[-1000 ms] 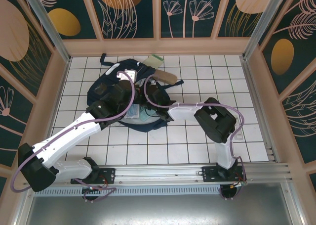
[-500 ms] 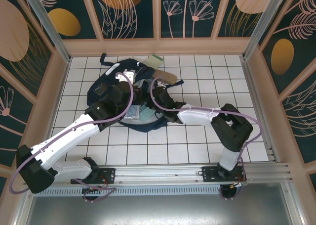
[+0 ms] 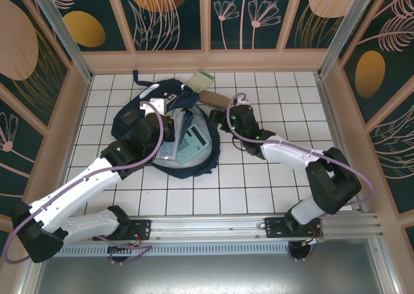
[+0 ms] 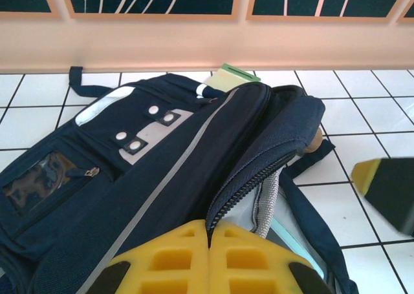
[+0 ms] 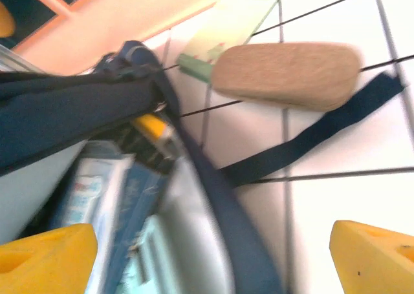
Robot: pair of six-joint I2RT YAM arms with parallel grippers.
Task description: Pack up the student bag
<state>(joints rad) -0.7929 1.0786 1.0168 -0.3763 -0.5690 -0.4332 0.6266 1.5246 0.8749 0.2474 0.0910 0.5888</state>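
My right gripper reaches outward next, turns the fingers and lowers them astride the tan oblong case [image 3: 214,99] [image 5: 288,75], which lies outward and below, its length running crosswise.
The student bag [image 3: 139,123] lies open on the white tiles, navy with a pale diagonal stripe [image 4: 155,190] and grey lining. My left gripper [image 3: 167,121] is shut on the zipper edge of its opening [image 4: 228,200] and holds the flap up. Inside lie a calculator [image 3: 194,141] and blue books [image 5: 90,190]. My right gripper [image 3: 220,115] hovers open at the bag's right rim [image 5: 220,216], its yellow fingers [image 5: 45,255] wide apart with nothing between them. One of its fingers [image 4: 388,184] shows in the left wrist view.
A tan oblong case [image 5: 288,74] and a green notebook [image 5: 226,29] lie on the tiles just behind the bag, near the back wall [image 3: 207,61]. A loose dark strap [image 5: 310,142] trails to the right. Open tiles lie right and in front.
My right gripper has come out of the bag and swung right and back. The left gripper pulled the flap back, uncovering the calculator and books.
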